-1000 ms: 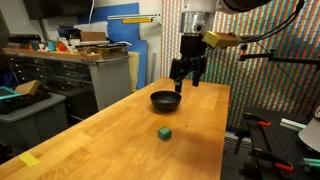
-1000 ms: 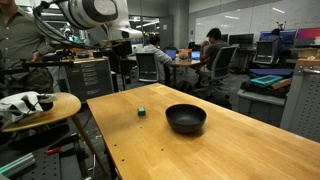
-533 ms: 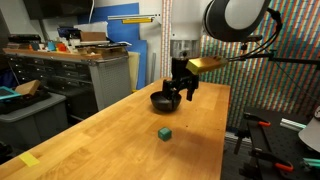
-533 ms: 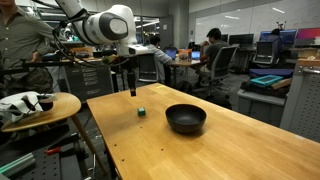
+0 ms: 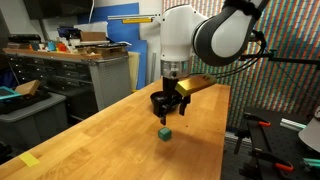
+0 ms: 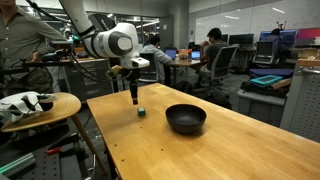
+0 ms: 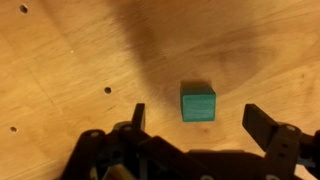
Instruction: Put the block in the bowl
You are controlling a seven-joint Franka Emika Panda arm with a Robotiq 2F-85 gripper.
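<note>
The small green block [image 5: 164, 132] [image 7: 198, 105] lies below and slightly outward of my gripper. My gripper lowers and eases outward next until its open fingers straddle the block.
The small green block [image 5: 164, 132] lies on the wooden table [image 5: 110, 140], also shown in an exterior view [image 6: 142, 111] and in the wrist view [image 7: 198, 102]. My gripper [image 5: 168, 113] hangs open just above the block, its two fingers spread wide; in the wrist view [image 7: 200, 122] the block lies between and a little ahead of the fingertips, not touched. The black bowl [image 6: 185, 118] sits on the table beside the block; in an exterior view [image 5: 158, 100] my gripper partly hides it.
The table has small holes in its top [image 7: 107, 90]. A side table with a white cloth [image 6: 28, 103] stands beyond the table's edge. Workbenches and drawers [image 5: 60, 70] stand behind, and a patterned wall [image 5: 280, 90] at the far side.
My gripper has come down and forward from higher up, off to the side of the bowl, to just over the block. Block and bowl have not moved.
</note>
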